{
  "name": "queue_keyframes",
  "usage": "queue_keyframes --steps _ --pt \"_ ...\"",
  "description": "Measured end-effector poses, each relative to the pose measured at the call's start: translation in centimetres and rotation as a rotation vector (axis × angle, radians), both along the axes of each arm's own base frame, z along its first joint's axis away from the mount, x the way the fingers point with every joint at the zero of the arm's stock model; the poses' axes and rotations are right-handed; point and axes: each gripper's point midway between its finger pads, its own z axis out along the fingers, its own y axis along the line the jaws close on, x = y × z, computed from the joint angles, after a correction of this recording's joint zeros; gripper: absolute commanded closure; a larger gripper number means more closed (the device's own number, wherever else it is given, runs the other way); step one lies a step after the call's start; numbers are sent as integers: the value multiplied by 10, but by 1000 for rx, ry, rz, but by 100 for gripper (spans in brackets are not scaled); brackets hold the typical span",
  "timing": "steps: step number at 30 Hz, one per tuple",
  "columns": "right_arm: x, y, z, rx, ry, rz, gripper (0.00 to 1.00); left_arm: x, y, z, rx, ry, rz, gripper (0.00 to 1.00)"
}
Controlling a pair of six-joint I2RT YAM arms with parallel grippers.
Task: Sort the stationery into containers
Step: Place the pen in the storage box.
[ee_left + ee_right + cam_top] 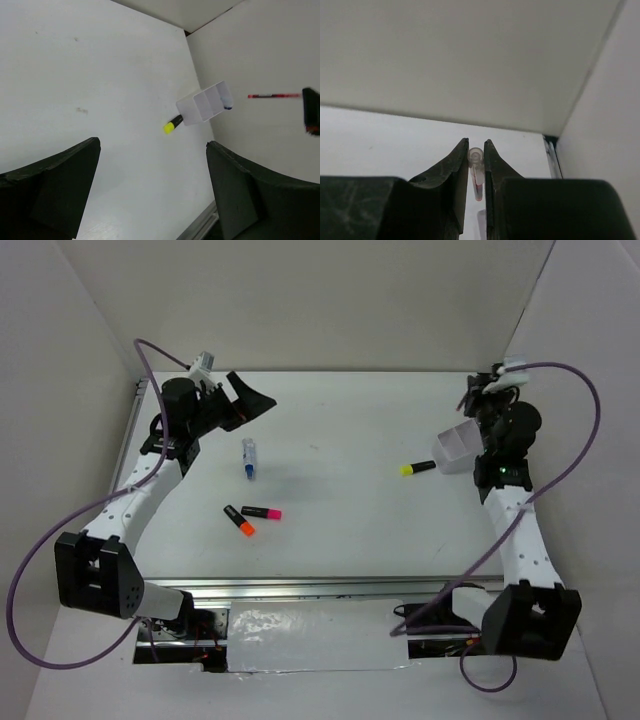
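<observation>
The thin red pen [477,175] goes down into the end compartment where something blue [228,106] shows next, once my right gripper shifts toward the box's nearby side.
My right gripper [478,398] is shut on a thin red pen [477,175] and holds it in the air above the white divided box [457,447] at the table's right side. In the left wrist view the red pen [274,95] lies level, beyond the box [205,103], and something blue [228,106] shows in one end compartment. A yellow-ended highlighter [417,468] lies against the box's left side. A clear blue-capped marker [248,458], a pink-ended highlighter [262,512] and an orange-ended highlighter [239,521] lie at centre left. My left gripper [255,400] is open, empty and raised at the back left.
White walls close in the table at the back and on both sides. A metal rail [300,588] runs along the near edge. Purple cables [590,430] loop from both arms.
</observation>
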Motion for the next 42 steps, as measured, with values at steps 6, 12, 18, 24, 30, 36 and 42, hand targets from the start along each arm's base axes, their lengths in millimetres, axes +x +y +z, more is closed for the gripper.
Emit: queue_keyframes --steps 6,12,18,24,30,36,42 --pt "43 -95 -35 216 126 -187 100 0 -4 -12 88 -58 -86 1" --pt "71 -125 -54 285 182 -233 100 16 9 -25 123 -48 -118 1" --pt "84 -141 -53 277 189 -270 100 32 31 -38 241 -15 -94 1" --pt "87 -156 -74 262 240 -333 100 48 34 -53 349 43 -85 1" --pt "90 -166 -101 253 313 -375 100 47 47 -75 421 86 -49 3" --pt "92 -172 -108 239 321 -402 96 47 54 -87 502 112 -12 14" --pt "97 -177 -123 235 345 -415 75 47 61 -117 555 195 -2 12"
